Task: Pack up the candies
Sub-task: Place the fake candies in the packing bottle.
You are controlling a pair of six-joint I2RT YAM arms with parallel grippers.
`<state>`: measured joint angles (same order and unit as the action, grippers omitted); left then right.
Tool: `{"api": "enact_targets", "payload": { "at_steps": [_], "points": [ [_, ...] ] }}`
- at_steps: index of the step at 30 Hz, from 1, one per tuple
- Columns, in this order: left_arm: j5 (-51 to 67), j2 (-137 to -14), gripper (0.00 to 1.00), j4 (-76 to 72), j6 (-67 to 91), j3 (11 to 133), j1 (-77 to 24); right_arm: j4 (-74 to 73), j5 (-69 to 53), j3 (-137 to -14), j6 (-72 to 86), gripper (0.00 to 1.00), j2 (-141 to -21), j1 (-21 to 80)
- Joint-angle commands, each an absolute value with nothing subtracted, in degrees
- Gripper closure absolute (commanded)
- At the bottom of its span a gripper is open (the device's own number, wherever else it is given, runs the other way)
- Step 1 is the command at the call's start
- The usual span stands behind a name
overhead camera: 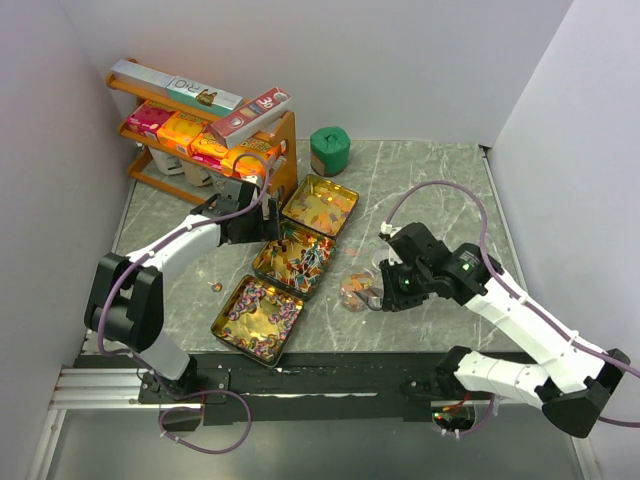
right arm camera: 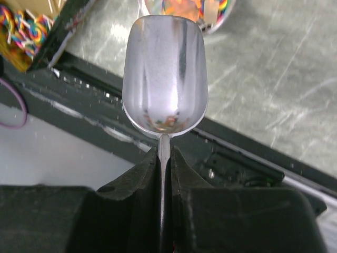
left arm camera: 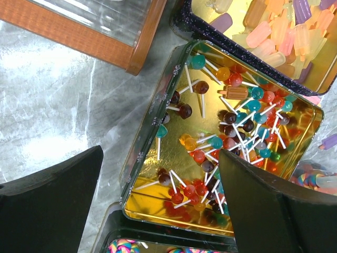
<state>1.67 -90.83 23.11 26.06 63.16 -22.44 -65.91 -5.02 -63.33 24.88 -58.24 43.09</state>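
Next, the right gripper moves outward, away from the cup and tins, then down toward the counter, since the scoop [right arm camera: 165,74] is empty and the cup holds candies.
Three open gold tins lie in a diagonal row. The far tin [overhead camera: 352,192] holds orange-yellow candies [left arm camera: 274,31]. Red, blue and brown lollipop candies [left arm camera: 231,132] fill the middle tin [left arm camera: 152,121]. The near tin [overhead camera: 222,318] holds pink-purple swirl candies [overhead camera: 262,312]. My left gripper [left arm camera: 160,211] hangs open over the middle tin's corner, holding nothing. To the right, my right gripper [right arm camera: 165,158] is shut on the handle of an empty metal scoop [right arm camera: 165,74]. The scoop sits just short of a small clear cup [overhead camera: 357,288] with candies in it.
An orange wooden rack [overhead camera: 200,130] with coloured boxes stands at the back left, close behind my left gripper. A green object [overhead camera: 329,150] stands at the back. One stray candy [overhead camera: 214,286] lies left of the tins. A black rail [overhead camera: 330,370] runs along the near edge.
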Motion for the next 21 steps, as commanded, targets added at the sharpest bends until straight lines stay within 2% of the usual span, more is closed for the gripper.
{"api": "enact_targets", "payload": {
  "at_steps": [1,8,11,14,17,21],
  "points": [
    [1.67,-88.24,0.04,21.36,26.63,63.02,-22.68,-72.59,-5.45,-67.76,26.28,1.0,-58.36,42.45],
    [1.23,-86.31,0.04,22.41,26.46,62.93,-22.68,-69.79,3.32,-73.82,26.28,1.0,-54.32,40.52],
    [1.14,-84.91,0.04,23.11,26.63,62.67,-22.76,-63.58,8.25,-73.48,25.49,1.0,-52.65,36.05],
    [1.14,-83.32,0.03,23.29,27.07,61.88,-22.68,-50.96,8.27,-67.78,24.0,1.0,-52.03,25.43],
    [0.35,-82.09,0.04,23.47,28.3,61.35,-22.68,-41.34,3.97,-62.5,23.64,1.0,-57.28,13.47],
    [1.4,-79.81,0.04,22.15,29.18,60.3,-22.76,-28.32,-1.58,-63.52,25.31,1.0,-74.38,4.49]
  ]
}}
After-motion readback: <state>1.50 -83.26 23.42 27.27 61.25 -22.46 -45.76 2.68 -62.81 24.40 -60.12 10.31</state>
